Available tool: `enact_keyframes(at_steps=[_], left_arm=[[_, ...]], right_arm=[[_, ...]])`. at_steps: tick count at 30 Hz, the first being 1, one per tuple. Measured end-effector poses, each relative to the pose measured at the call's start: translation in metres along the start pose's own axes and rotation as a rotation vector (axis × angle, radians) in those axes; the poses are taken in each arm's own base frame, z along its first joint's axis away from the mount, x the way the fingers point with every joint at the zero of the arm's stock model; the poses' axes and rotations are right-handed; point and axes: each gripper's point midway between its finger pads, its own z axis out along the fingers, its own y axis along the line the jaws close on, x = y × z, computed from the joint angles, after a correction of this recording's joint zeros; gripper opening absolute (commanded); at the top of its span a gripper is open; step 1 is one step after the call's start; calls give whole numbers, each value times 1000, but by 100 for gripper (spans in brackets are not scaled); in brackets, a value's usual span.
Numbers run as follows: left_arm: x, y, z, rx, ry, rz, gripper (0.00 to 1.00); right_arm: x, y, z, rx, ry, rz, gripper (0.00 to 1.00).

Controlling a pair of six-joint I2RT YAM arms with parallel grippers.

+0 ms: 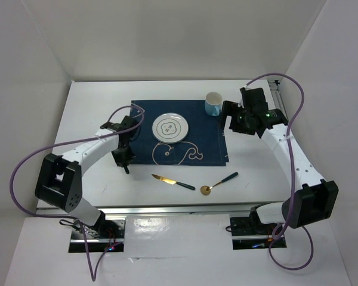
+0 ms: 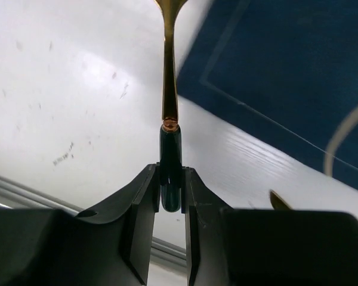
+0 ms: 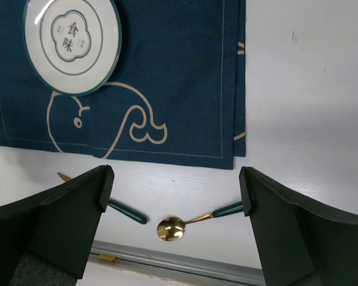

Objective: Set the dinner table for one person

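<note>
Next, my left gripper carries the gold utensil outward over the navy placemat (image 1: pixel 197 128), then down beside the plate. It releases the utensil's handle there, since that part lies bare.
My left gripper (image 2: pixel 170 173) is shut on the dark green handle of a gold utensil (image 2: pixel 169 89), whose gold stem runs away over the white dinner table (image 1: pixel 89 113). From above, this gripper (image 1: pixel 124 158) sits just off the left edge of the navy placemat (image 1: pixel 197 128). A white plate (image 1: pixel 170 127) and a cup (image 1: pixel 213 103) rest on the mat. A gold knife (image 1: pixel 173 181) and a gold spoon (image 1: pixel 219 183) lie on the table in front of it. My right gripper (image 3: pixel 176 182) hangs open and empty, high over the mat's right edge.
A metal rail (image 1: pixel 179 210) runs along the table's front edge, close in front of the knife and spoon. White walls enclose the back and both sides. The right arm's purple cable loops above the back right corner.
</note>
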Motion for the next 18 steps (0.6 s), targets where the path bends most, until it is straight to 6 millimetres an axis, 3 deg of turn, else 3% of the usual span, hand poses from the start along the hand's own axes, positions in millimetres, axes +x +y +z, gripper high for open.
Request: enact_keyframes(at_steps=[3, 6, 11, 15, 18], left_arm=[[-17, -24, -24, 68, -81, 200, 0], [-29, -55, -36, 97, -118, 366, 0], [-41, -92, -9, 65, -86, 500, 0], [-49, -106, 17, 28, -43, 564, 0], [-60, -116, 31, 20, -38, 582, 0]], right_arm=[[5, -3, 2, 8, 14, 1, 100], [8, -4, 3, 14, 22, -2, 100], [25, 2, -1, -49, 61, -62, 98], [65, 30, -7, -175, 138, -147, 100], [109, 61, -10, -266, 225, -247, 100]])
